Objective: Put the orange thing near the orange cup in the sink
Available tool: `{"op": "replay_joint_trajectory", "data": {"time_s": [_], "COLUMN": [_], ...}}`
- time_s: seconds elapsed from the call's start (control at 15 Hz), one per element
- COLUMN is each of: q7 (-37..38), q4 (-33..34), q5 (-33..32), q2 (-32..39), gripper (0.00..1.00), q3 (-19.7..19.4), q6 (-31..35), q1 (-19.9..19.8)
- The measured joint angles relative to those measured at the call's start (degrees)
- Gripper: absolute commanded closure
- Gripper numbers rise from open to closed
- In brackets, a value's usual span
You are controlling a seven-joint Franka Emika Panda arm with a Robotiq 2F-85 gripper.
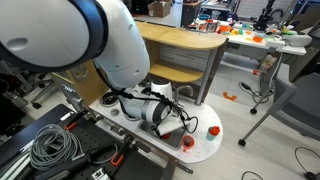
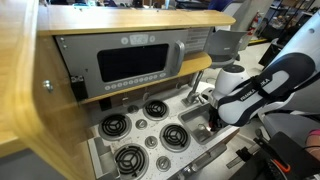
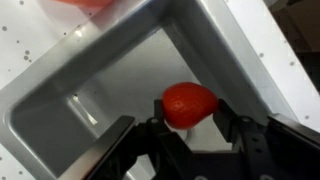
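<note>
My gripper has the orange thing hanging inside the sink, so it should lower the orange thing next and open.
In the wrist view my gripper [image 3: 190, 124] is shut on the orange thing [image 3: 190, 101], a small rounded orange-red lump held between both fingers. It hangs over the inside of the silver sink [image 3: 70, 95], above the basin floor. An orange cup shows as a red-orange edge [image 3: 85, 4] on the white counter beyond the sink's rim. In an exterior view the gripper [image 2: 213, 120] is low over the sink [image 2: 193, 128], next to the grey faucet [image 2: 197, 88]. In an exterior view the orange cup [image 1: 213, 130] stands on the counter; the orange thing shows beneath the gripper there.
Round black burners [image 2: 130, 158] lie beside the sink on the white countertop [image 1: 203, 152]. A dark microwave panel [image 2: 135, 62] and a wooden shelf rise behind. Another small red-orange item [image 1: 186, 143] sits on the counter's front. Coiled cables [image 1: 50, 145] lie beside the unit.
</note>
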Motion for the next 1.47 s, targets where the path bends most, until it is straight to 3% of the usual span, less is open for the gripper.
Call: {"op": "replay_joint_trajectory", "data": {"time_s": [0.4,0.47,0.53,0.6,0.8,1.13,1.47], "q7": [-4.0,-4.5,-4.9,-5.2,-5.3,-5.3,-4.0], "q4": [4.2,4.8,5.1,5.5,6.6,7.8,5.5], "q5": [0.1,0.1,0.1,0.1,0.2,1.7,5.0], "q2": [4.0,4.5,4.7,4.8,5.0,3.3,-4.6], "gripper": [0.72,0.56,0.22,0.21,0.02,0.00,0.00], "q3": [2.1,2.3,2.4,2.4,2.3,1.9,1.5], "q6": [0.0,-0.1,-0.2,-0.4,-0.6,-7.0,-9.8], "q1": [-1.3,-1.3,-1.3,-1.4,-1.5,-2.1,-3.1]}}
